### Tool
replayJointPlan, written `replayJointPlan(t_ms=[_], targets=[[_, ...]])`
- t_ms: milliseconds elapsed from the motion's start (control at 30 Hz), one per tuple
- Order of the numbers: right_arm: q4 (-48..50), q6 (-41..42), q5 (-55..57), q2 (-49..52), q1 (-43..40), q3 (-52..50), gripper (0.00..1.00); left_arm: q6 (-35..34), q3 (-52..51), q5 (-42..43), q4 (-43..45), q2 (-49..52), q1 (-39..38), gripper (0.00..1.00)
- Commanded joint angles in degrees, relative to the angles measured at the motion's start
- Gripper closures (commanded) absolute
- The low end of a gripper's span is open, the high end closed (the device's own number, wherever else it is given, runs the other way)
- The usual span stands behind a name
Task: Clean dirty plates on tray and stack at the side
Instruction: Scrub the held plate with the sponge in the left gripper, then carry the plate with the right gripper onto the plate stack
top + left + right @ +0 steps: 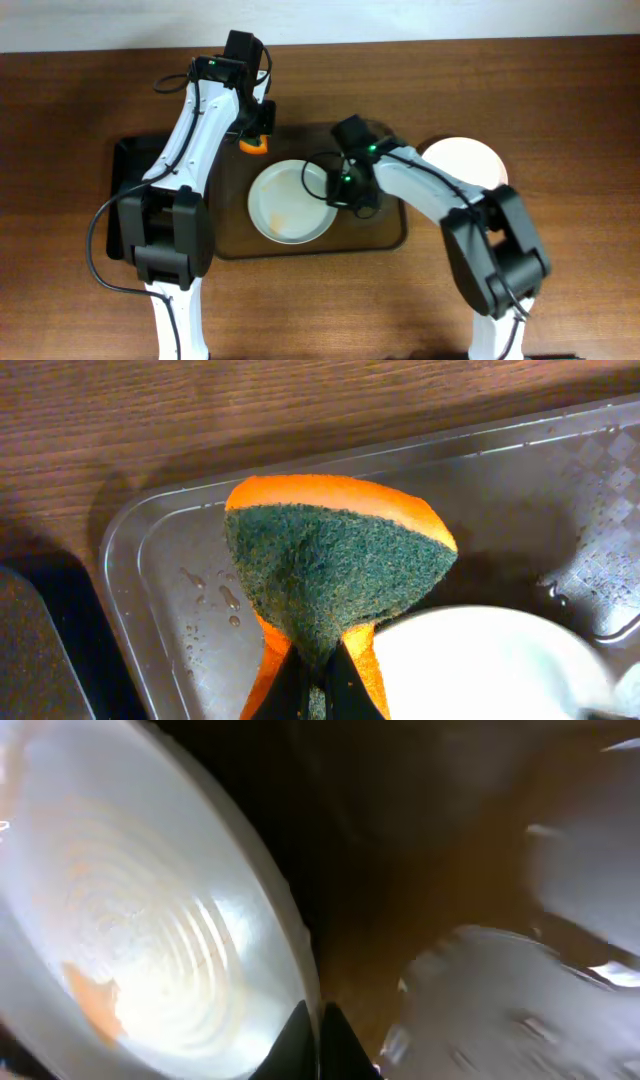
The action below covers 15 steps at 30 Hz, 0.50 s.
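My right gripper will next raise the plate off the brown tray and then lower it onto the table's white plate (465, 163), which marks the side for stacking.
A white plate (290, 205) with faint orange sauce marks lies on the brown translucent tray (392, 236). My right gripper (341, 190) is shut on this plate's right rim. In the right wrist view the rim sits between the fingertips (318, 1042), and the plate's face (130, 920) shows an orange smear. My left gripper (256, 130) is shut on an orange sponge (254, 146) with a green scouring face (335, 560). It holds the sponge over the tray's far left corner (160, 590), just beyond the plate (480, 660). Its fingertips (318, 695) pinch the sponge.
A white plate (465, 160) lies on the wooden table right of the tray; I cannot tell whether it is a stack. A smaller black tray (125, 170) lies left of the brown tray, partly under my left arm. It also shows in the left wrist view (40, 650).
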Motion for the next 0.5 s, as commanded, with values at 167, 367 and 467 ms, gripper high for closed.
replayJointPlan(t_ms=[167, 367, 467], targets=[[-11.72, -5.05, 33.9, -20.26, 2.93, 0.24, 0.96, -1.14, -0.26, -6.64, 0.35, 0.26, 0.17, 1.0], [-12.46, -6.6, 64.11, -23.1, 13.55, 0.24, 0.96, -1.14, -0.92, -6.62, 0.55, 0.48, 0.15, 1.0], [-12.46, -7.85, 81.46, -23.1, 21.79, 0.24, 0.96, -1.16, -1.25, -6.62, 0.59, 0.63, 0.15, 1.0]])
